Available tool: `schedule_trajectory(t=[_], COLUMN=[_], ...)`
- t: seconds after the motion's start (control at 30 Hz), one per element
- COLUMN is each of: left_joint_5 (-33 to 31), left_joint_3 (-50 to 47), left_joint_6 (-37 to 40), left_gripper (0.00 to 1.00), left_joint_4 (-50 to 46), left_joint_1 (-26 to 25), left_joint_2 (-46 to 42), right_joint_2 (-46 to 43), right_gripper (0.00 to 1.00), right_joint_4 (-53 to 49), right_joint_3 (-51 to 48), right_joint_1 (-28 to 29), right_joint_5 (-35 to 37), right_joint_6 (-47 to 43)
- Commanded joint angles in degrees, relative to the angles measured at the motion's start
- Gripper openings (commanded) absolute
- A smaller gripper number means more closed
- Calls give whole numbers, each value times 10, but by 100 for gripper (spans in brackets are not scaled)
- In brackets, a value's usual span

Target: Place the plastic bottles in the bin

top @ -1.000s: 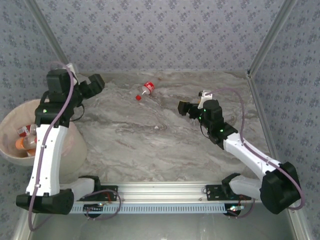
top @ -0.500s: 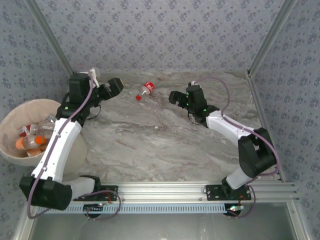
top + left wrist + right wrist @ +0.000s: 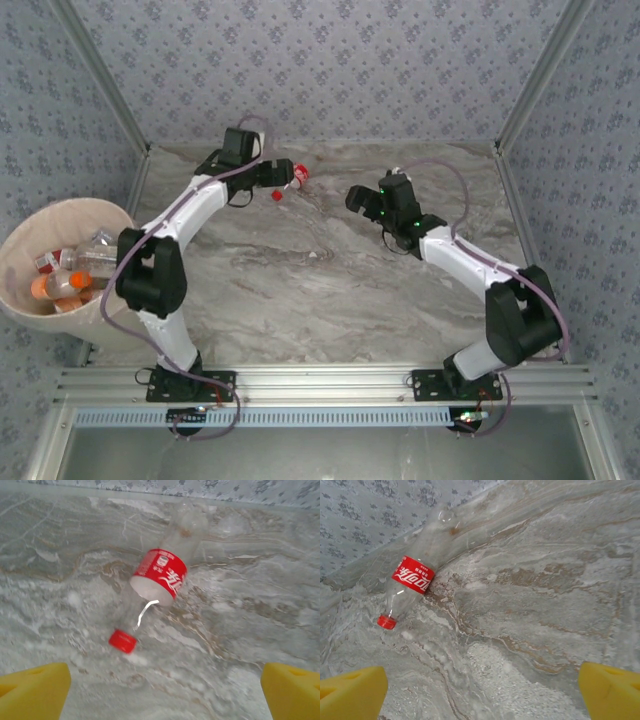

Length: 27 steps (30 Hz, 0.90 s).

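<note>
Next, my left gripper will turn and move down and outward to close on the bottle's red label (image 3: 300,175) (image 3: 160,575), since the bottle lies slanted below and outward of its fingertips.
One clear plastic bottle (image 3: 296,177) with a red label and red cap lies on its side near the table's back wall. The left wrist view looks down on the bottle (image 3: 160,575), with its cap (image 3: 123,641) nearest. My left gripper (image 3: 281,172) hovers just left of it, and the left gripper (image 3: 162,695) is open and empty with yellow fingertips (image 3: 32,690) wide apart. My right gripper (image 3: 358,198) sits to the bottle's right. This right gripper (image 3: 482,695) is open, facing the bottle (image 3: 412,575). The bin (image 3: 45,232) stands at far left, holding several bottles (image 3: 75,272).
Patterned walls close off the back and sides, with metal posts (image 3: 535,85) in the corners. The marble-look tabletop (image 3: 300,290) stretches bare between the arms. A mounting rail (image 3: 320,382) runs along the near edge.
My left arm has swung from over the bin across to the back of the table, beside the red-label bottle. The right arm reached back towards the bottle, then held nearly still.
</note>
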Motion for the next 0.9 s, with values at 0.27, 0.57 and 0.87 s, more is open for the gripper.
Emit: schedule_trajectory(t=[0.27,0.57,0.87], left_joint_5=[-43,-77,-88], left_joint_3=[185,348,548], left_joint_6=[121,135,138], left_gripper=[98,97,97], left_joint_4=[-48,-129,-263], left_joint_1=[-10,-29,-29], left_joint_2=[170,295,429], right_joint_2=[-97,-98,-99], right_gripper=[100,100,100], right_joint_4=[-32,-30,-40], right_joint_3=[-61,-62,-66], right_joint_1=[-21,-27,-35], right_joint_5=[26,23,24], right_joint_6=[-52,-53,-60])
